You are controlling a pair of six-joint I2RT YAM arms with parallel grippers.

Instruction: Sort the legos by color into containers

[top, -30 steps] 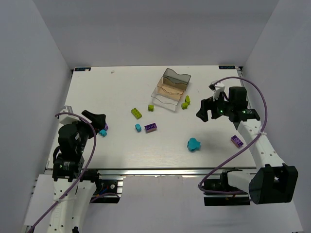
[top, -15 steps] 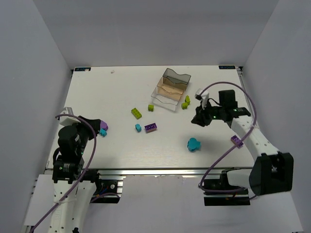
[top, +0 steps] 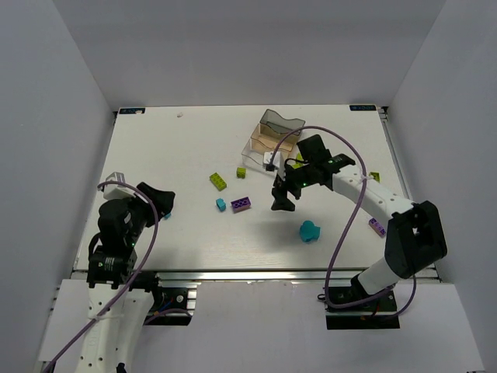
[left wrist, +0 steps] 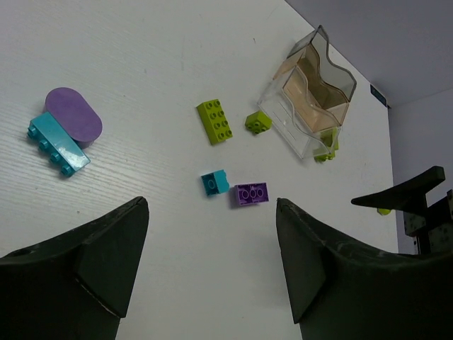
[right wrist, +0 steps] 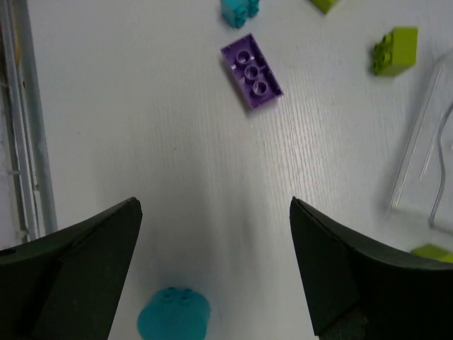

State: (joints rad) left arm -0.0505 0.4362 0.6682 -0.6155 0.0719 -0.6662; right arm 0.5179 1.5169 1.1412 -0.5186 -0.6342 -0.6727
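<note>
My right gripper should next move down to its left in the top view and turn to straddle the long sides of the slanted purple brick there.
The clear three-compartment container (top: 273,140) stands at the back centre of the white table, also in the left wrist view as the container (left wrist: 308,106). Legos lie loose: a lime brick (top: 218,181), a small lime one (top: 241,172), a small cyan one (top: 221,204), a purple brick (top: 241,203), a round cyan piece (top: 311,231), and a purple brick (top: 377,226) at the right. My right gripper (top: 283,194) hangs open and empty over bare table between the purple brick (right wrist: 252,72) and the round cyan piece (right wrist: 173,319). My left gripper (top: 159,198) is open and empty at the left.
A purple oval piece (left wrist: 73,123) touches a cyan brick (left wrist: 59,144) by my left gripper (left wrist: 212,269). Lime bricks sit beside the container (top: 299,162) and near the right edge (top: 375,176). The table's metal front rail (right wrist: 25,142) shows in the right wrist view.
My right arm has swung left from the table's right side to the middle, uncovering a lime brick at the right. The left gripper narrowed, then reopened, barely shifting.
</note>
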